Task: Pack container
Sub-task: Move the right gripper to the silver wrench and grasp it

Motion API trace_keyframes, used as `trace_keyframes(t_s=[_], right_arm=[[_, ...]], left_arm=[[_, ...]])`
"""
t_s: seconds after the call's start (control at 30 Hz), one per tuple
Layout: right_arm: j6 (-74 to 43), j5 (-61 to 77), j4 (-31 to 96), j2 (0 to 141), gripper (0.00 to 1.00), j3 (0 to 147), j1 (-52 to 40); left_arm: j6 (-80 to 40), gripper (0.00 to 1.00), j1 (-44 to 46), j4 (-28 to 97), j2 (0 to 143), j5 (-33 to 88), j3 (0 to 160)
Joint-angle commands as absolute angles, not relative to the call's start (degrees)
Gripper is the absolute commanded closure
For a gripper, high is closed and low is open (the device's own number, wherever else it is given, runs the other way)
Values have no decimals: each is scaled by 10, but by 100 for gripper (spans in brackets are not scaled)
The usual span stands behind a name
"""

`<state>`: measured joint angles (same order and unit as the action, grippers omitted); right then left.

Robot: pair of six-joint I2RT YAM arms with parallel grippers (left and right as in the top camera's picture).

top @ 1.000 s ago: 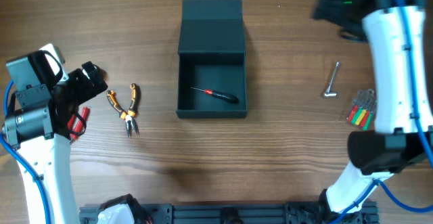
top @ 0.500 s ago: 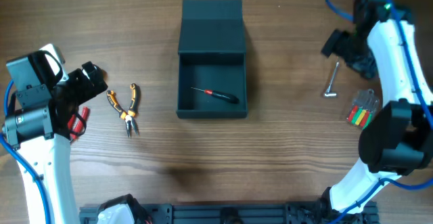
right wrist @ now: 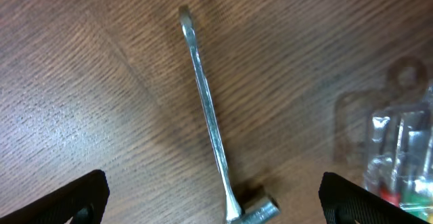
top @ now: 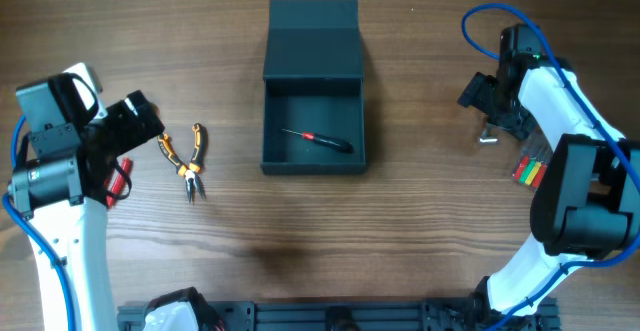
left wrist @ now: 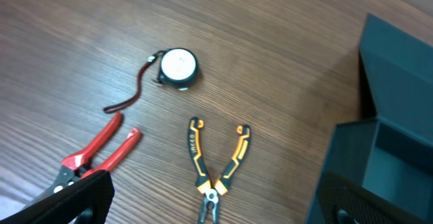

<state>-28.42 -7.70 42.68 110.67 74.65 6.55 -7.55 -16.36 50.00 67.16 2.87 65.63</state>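
The wrench's handle is away from the wrench's socket head, and my right gripper will go down to that handle.
The container [top: 268, 121], a dark teal-grey box, stands open at the table's middle with its lid laid flat behind it. A small red-and-black screwdriver [top: 320, 139] lies inside. My left gripper [top: 135, 121] hovers open over orange-handled pliers [left wrist: 215, 170], with the container's wall [left wrist: 352, 156] to its right. My right gripper [top: 492, 111] is open above a silver socket wrench [right wrist: 206, 122], whose shaft lies between the fingers without touching them. Neither gripper holds anything.
Red-handled cutters [left wrist: 95, 153] and a round white tape measure [left wrist: 178, 68] lie left of the pliers. A clear packet of small screwdrivers [top: 530, 166] lies just right of the wrench [top: 488, 137]. My right arm's blue cable loops over the far right.
My right arm has swung from the far right corner down and inward over the wrench. The left arm has barely moved. Both grippers stayed open.
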Motion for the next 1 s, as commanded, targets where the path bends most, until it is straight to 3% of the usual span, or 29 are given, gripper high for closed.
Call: trace_keyframes(t_s=[0.0, 0.6, 0.77, 0.97], right_arm=[[-279, -74, 398, 1112, 1, 722, 64], [-268, -55, 358, 1178, 2, 715, 64], [-268, -52, 357, 1180, 9, 715, 64], [-269, -39, 356, 1180, 30, 715, 64]], left_arm=[[-62, 0, -142, 500, 663, 36, 668], [-62, 0, -136, 500, 663, 36, 668], [-62, 0, -136, 500, 663, 36, 668], [-62, 0, -136, 500, 663, 36, 668]])
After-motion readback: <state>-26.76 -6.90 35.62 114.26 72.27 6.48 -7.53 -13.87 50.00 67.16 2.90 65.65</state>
